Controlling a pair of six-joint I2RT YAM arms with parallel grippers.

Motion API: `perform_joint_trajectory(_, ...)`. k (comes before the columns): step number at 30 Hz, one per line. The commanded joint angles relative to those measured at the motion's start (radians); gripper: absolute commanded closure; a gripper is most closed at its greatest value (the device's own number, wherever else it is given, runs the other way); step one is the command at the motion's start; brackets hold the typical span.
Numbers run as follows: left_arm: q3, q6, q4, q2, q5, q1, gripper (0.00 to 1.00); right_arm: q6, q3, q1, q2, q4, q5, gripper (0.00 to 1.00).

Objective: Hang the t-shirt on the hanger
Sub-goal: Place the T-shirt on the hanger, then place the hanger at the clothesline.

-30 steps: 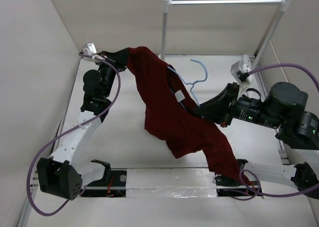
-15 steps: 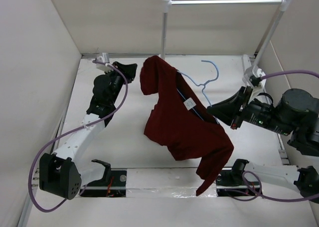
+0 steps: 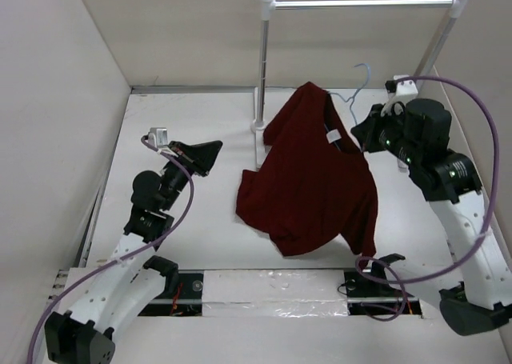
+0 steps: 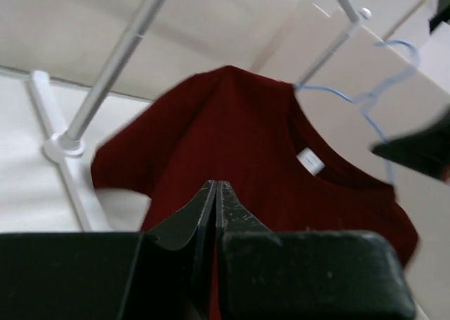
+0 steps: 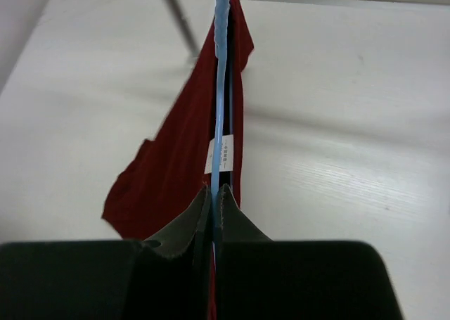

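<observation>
The robot will next lift its right gripper outward to the metal bar's bare end (image 3: 438, 3), above it to the right in the top view, and let go of the hanger's shoulder there.
The maroon t-shirt (image 3: 308, 176) hangs spread out on the light-blue hanger (image 3: 362, 66), its white tag (image 3: 330, 134) showing at the collar. My right gripper (image 3: 358, 134) is shut on the hanger wire beside the collar and holds it up in the air. In the right wrist view the hanger (image 5: 221, 88) runs straight out from between the gripper (image 5: 216, 190) fingers, with the t-shirt (image 5: 186, 151) draped below it. My left gripper (image 3: 210, 151) is shut and empty, well left of the shirt. The left wrist view has the gripper (image 4: 216, 185) facing the t-shirt (image 4: 239, 144) and hanger (image 4: 373, 102).
A tall white rack stands at the back, its metal rail (image 3: 360, 2) overhead. Its left post (image 3: 262, 68) and foot (image 3: 258, 128) are just behind the shirt's left sleeve. The walls enclose the table on the left, the right and behind.
The left gripper let go of the shirt's shoulder and drew back to the near left. The right arm lowered the hanger and shirt toward the back right, so the shirt now hangs flat.
</observation>
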Motion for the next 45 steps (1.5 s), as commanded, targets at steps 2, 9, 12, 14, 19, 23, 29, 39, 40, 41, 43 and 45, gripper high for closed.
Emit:
perform_joint_trajectory(2, -0.014, 0.078, -0.042, -0.047, -0.092, -0.169, 1.00, -0.012, 0.088, -0.169, 0.065, 0.206, -0.088, 1.00)
perform_joint_trajectory(9, -0.068, 0.216, -0.091, 0.022, -0.347, -0.456, 1.00, -0.011, 0.296, -0.298, 0.248, 0.180, -0.038, 1.00)
perform_joint_trajectory(12, -0.099, 0.268, -0.076, 0.004, -0.406, -0.491, 1.00, -0.004, 0.356, -0.344, 0.303, 0.191, -0.031, 1.00)
perform_joint_trajectory(14, -0.111, 0.281, -0.082, -0.010, -0.401, -0.491, 1.00, 0.001, 0.393, -0.365, 0.331, 0.191, -0.022, 1.00)
perform_joint_trajectory(19, -0.152, 0.278, -0.052, -0.062, -0.366, -0.491, 1.00, 0.015, 0.412, -0.405, 0.378, 0.255, -0.001, 1.00)
perform_joint_trajectory(23, -0.155, 0.276, -0.060, -0.085, -0.369, -0.491, 1.00, 0.013, 0.465, -0.416, 0.406, 0.252, 0.047, 1.00)
perform_joint_trajectory(29, -0.161, 0.276, -0.046, -0.090, -0.337, -0.491, 1.00, -0.008, 0.593, -0.464, 0.470, 0.222, 0.070, 1.00)
perform_joint_trajectory(39, -0.165, 0.273, -0.040, -0.090, -0.338, -0.491, 1.00, -0.050, 0.697, -0.517, 0.593, 0.189, 0.052, 1.00)
perform_joint_trajectory(40, -0.165, 0.275, -0.040, -0.093, -0.336, -0.491, 1.00, -0.053, 0.686, -0.517, 0.593, 0.202, 0.047, 1.00)
perform_joint_trajectory(41, -0.165, 0.273, -0.042, -0.094, -0.335, -0.491, 1.00, -0.050, 0.680, -0.533, 0.595, 0.217, 0.030, 1.00)
perform_joint_trajectory(43, -0.165, 0.273, -0.042, -0.094, -0.333, -0.491, 1.00, -0.047, 0.692, -0.556, 0.616, 0.219, -0.011, 1.00)
perform_joint_trajectory(45, -0.165, 0.272, -0.040, -0.094, -0.330, -0.491, 1.00, -0.048, 0.711, -0.556, 0.634, 0.217, -0.033, 1.00)
